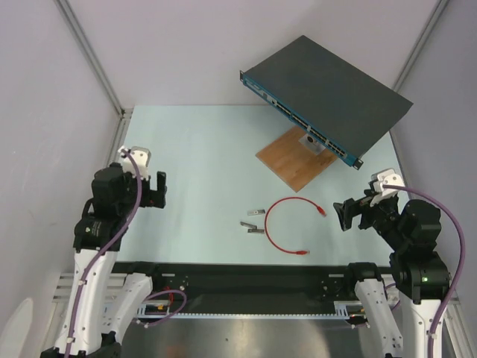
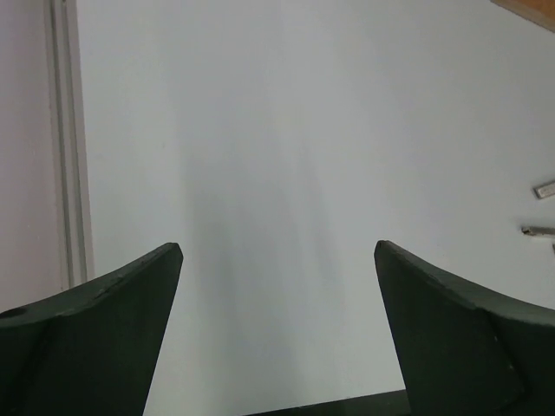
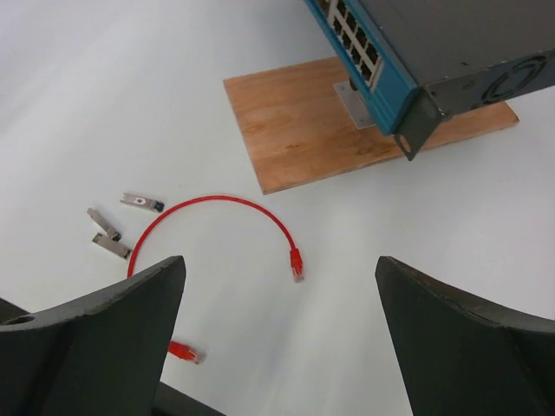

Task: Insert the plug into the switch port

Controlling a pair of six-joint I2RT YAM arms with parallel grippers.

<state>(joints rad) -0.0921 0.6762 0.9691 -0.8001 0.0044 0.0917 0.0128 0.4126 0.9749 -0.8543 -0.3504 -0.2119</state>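
The farthest metal piece (image 1: 256, 212) (image 2: 545, 189) is away from the other metal pieces, so I should next move my left gripper to the right in the top view and down, and close on it.
A thin red cable (image 1: 270, 224) lies curled on the table. One red plug (image 1: 321, 211) points toward my right gripper (image 1: 344, 215), and the other plug (image 1: 301, 253) lies nearer the arm bases. The right wrist view shows the far plug (image 3: 297, 263) on the table ahead of my open right gripper (image 3: 279, 260), which holds nothing. The near plug (image 3: 184, 352) lies by the left finger. The dark-grey switch (image 1: 335, 89) stands tilted at the back right, with ports (image 1: 298, 119) along its teal face (image 3: 355, 39). My left gripper (image 1: 161, 191) hangs open and empty at the far left (image 2: 277, 251).
A brown wooden board (image 1: 294, 160) lies under the switch's front edge. Three small grey metal pieces (image 1: 253, 221) lie left of the cable, and two of them (image 2: 542, 208) show in the left wrist view. Metal frame posts (image 1: 89, 56) and white walls bound the table.
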